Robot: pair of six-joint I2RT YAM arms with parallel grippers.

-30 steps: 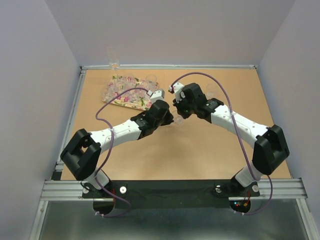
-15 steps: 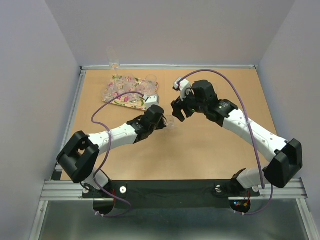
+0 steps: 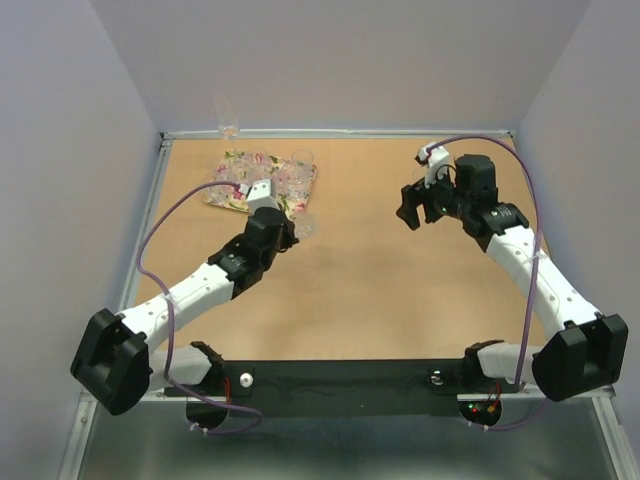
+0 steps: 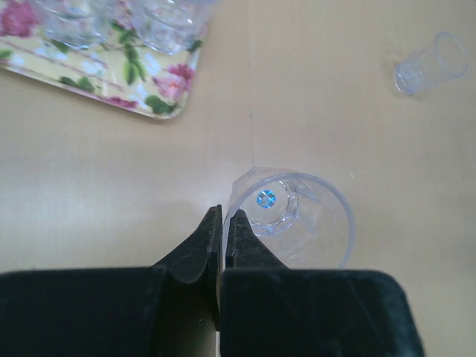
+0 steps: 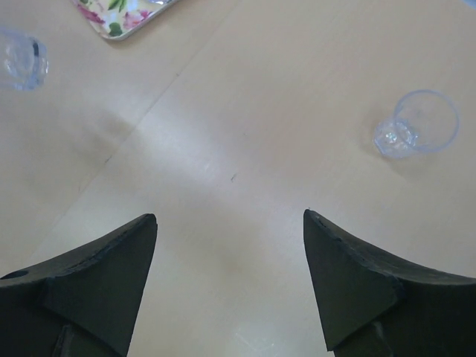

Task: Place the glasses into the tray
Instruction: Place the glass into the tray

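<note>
I will next move my left gripper to the left in the top view and down to release the glass, because the tray's near edge is that way, below it.
My left gripper (image 4: 225, 213) is shut on the rim of a clear glass (image 4: 297, 219), one finger inside it and one outside. It holds it just off the near right corner of the flowered tray (image 4: 160, 104). From above, the left gripper (image 3: 292, 228) and that glass (image 3: 305, 226) sit beside the tray (image 3: 240, 200), where several glasses (image 3: 290, 170) stand. My right gripper (image 5: 230, 216) is open and empty over bare table, far right of the tray (image 5: 119, 26). Another glass (image 5: 416, 126) stands ahead of it to the right; in the left wrist view this loose glass (image 4: 431, 65) shows at upper right.
A tall clear glass (image 3: 228, 118) stands at the back wall behind the tray. Grey walls close the table on three sides. The right gripper (image 3: 415, 210) hangs over the right half of the table.
The right gripper opened, let go of the glass and drew back to the right. The left arm carried the glass left, up to the tray's corner.
</note>
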